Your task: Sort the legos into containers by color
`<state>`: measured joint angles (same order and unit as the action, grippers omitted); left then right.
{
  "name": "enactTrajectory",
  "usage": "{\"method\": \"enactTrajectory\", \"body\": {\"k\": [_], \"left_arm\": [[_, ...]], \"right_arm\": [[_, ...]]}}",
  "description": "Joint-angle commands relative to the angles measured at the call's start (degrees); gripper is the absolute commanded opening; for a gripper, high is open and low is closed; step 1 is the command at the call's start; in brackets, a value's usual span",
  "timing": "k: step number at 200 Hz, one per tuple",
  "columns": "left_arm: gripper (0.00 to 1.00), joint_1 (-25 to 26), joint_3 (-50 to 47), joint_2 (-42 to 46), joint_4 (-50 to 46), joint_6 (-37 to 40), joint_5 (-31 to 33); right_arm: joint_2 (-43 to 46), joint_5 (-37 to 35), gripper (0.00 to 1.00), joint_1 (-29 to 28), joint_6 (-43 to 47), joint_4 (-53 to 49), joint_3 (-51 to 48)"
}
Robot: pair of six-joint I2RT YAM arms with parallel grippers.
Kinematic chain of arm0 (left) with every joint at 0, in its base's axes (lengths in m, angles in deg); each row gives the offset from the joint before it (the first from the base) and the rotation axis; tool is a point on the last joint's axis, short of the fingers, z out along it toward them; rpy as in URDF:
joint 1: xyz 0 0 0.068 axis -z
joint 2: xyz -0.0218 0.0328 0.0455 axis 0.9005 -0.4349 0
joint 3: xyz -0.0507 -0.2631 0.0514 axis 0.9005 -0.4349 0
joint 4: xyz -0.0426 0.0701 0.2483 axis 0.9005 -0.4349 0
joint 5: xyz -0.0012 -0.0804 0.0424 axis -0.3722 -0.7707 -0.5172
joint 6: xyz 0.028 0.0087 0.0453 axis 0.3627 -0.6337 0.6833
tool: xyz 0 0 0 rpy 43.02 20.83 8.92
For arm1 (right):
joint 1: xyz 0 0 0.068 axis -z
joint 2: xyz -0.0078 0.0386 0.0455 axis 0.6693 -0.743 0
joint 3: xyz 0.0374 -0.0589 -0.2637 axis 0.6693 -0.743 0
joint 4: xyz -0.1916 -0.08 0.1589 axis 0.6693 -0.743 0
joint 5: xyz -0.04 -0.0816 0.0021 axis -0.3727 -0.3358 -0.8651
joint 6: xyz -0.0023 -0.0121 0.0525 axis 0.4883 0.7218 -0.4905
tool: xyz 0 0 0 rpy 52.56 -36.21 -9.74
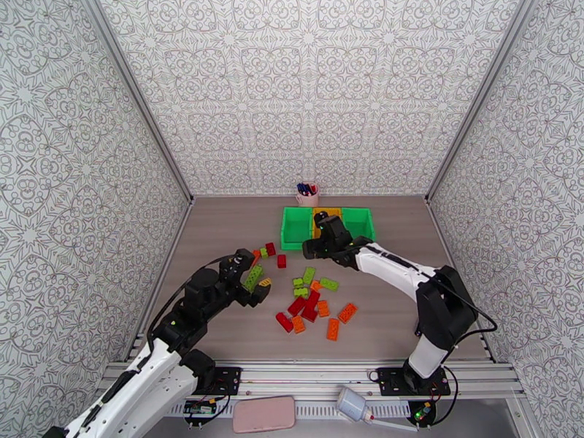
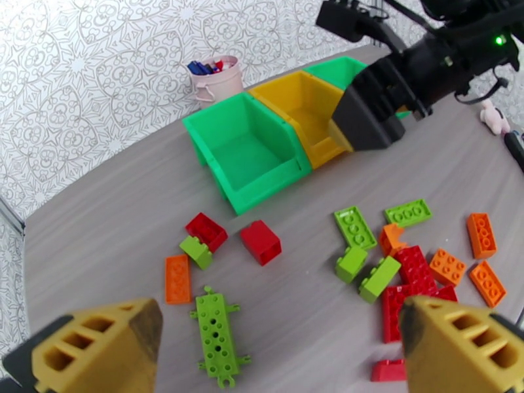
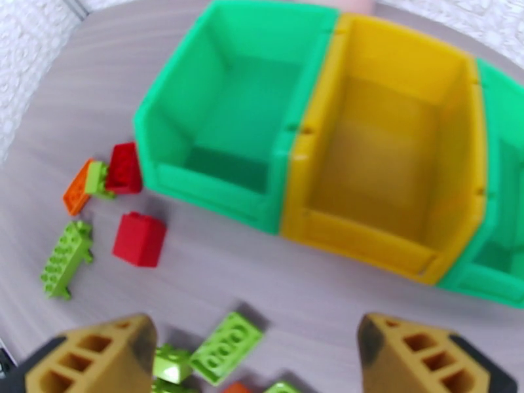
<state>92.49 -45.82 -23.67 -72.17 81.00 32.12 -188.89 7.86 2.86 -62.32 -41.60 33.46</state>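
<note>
The lone red lego has clear table around it with room for both fingers, so next I should move my right gripper along the front of the green container and down over the lego.
Red, orange and light green legos (image 1: 314, 301) lie scattered mid-table, with two red ones (image 1: 276, 255) further left. Three containers stand in a row at the back: green (image 1: 296, 226), yellow-orange (image 1: 326, 214), green (image 1: 361, 222); the left two look empty in the right wrist view. My left gripper (image 1: 254, 279) hangs open over a long light green lego (image 2: 216, 335), which lies on the table between the spread fingers (image 2: 98, 342). My right gripper (image 1: 321, 241) is open and holds nothing, hovering just in front of the green bin (image 3: 226, 132) and yellow bin (image 3: 386, 158).
A pink pen cup (image 1: 307, 195) stands behind the bins against the back wall. Patterned walls close in the table on three sides. A pink flat object (image 1: 263, 414) and a white object (image 1: 350, 404) lie on the near ledge by the arm bases.
</note>
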Motion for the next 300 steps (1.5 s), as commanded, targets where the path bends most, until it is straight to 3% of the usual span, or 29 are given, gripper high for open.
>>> {"method": "enactTrajectory", "body": {"k": [1,43,85,130,191,234,300], "left_arm": [[1.0,0.2,1.8,2.3,-6.5,1.1,-0.3],[1.0,0.3,1.3,4.4,-7.8,1.1,0.5],[1.0,0.8,0.8,4.7,-7.5,0.3,0.6],[1.0,1.7,0.4,4.7,-7.2,0.1,1.3],[1.0,2.0,0.2,4.7,-6.7,-0.2,1.5],[1.0,2.4,-0.2,4.7,-5.7,-1.0,1.5],[1.0,4.9,-4.6,2.5,8.0,-6.5,1.3]], "right_arm": [[-4.6,-3.6,0.86,-3.5,-2.8,-0.4,4.4],[-14.4,-5.8,0.87,-8.5,-2.9,-2.5,13.5],[-22.2,-6.6,0.83,-9.4,-2.6,-4.7,20.7],[-27.9,-6.3,0.72,-9.4,-1.9,-6.5,26.2],[-30.1,-6.3,0.5,-9.3,-1.5,-7.3,28.4],[-27.0,-5.3,0.3,-9.3,-0.8,-7.1,27.1],[-7.4,-7.7,0.26,-7.9,0.1,3.2,9.2]]}}
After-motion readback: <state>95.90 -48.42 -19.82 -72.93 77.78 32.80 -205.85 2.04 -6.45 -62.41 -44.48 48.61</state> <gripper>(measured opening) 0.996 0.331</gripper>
